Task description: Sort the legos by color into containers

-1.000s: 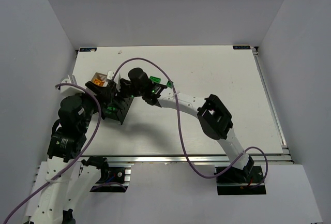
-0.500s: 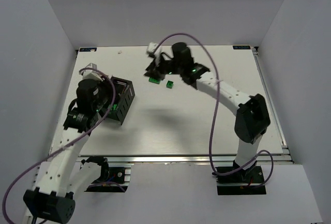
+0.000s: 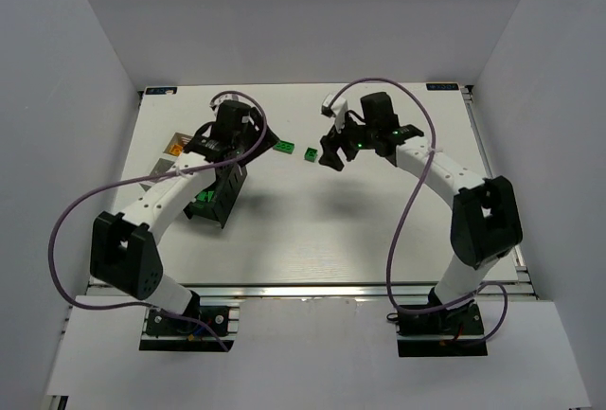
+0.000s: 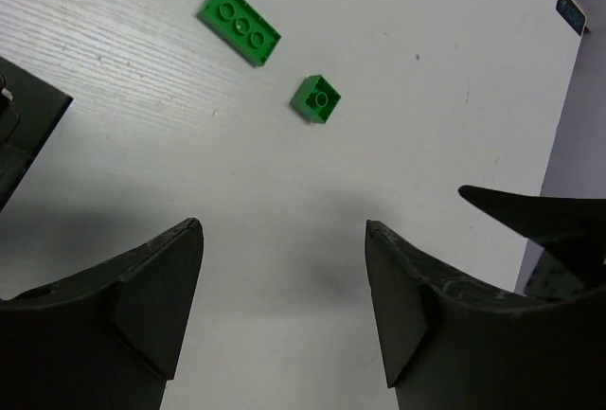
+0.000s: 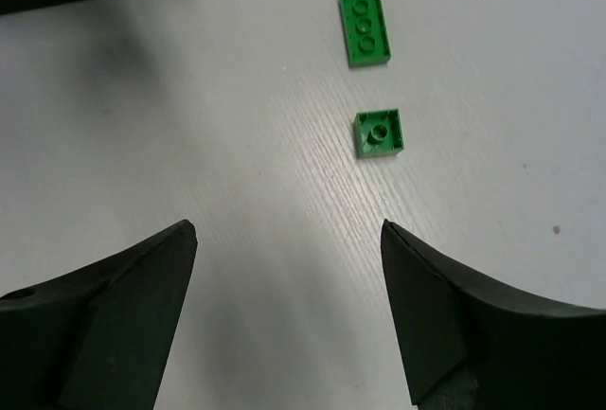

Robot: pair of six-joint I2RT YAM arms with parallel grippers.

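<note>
Next I need to lower my right gripper and shift to the left in the top view, straddling the small brick, since it lies nearer than the long brick.
Two green legos lie on the white table: a long brick and a small brick. My left gripper is open and empty, just left of the long brick. My right gripper is open and empty, just right of the small brick. The black slotted container sits under my left arm with green legos in it. A white container with an orange lego stands at its far left.
A fingertip of the right gripper shows at the right of the left wrist view. A corner of the black container is at that view's left edge. Purple cables loop over both arms. The table's back edge is close behind.
My left arm has swung from the left side over the black container towards the green bricks. My right gripper has moved from behind and left of the bricks to their right side.
</note>
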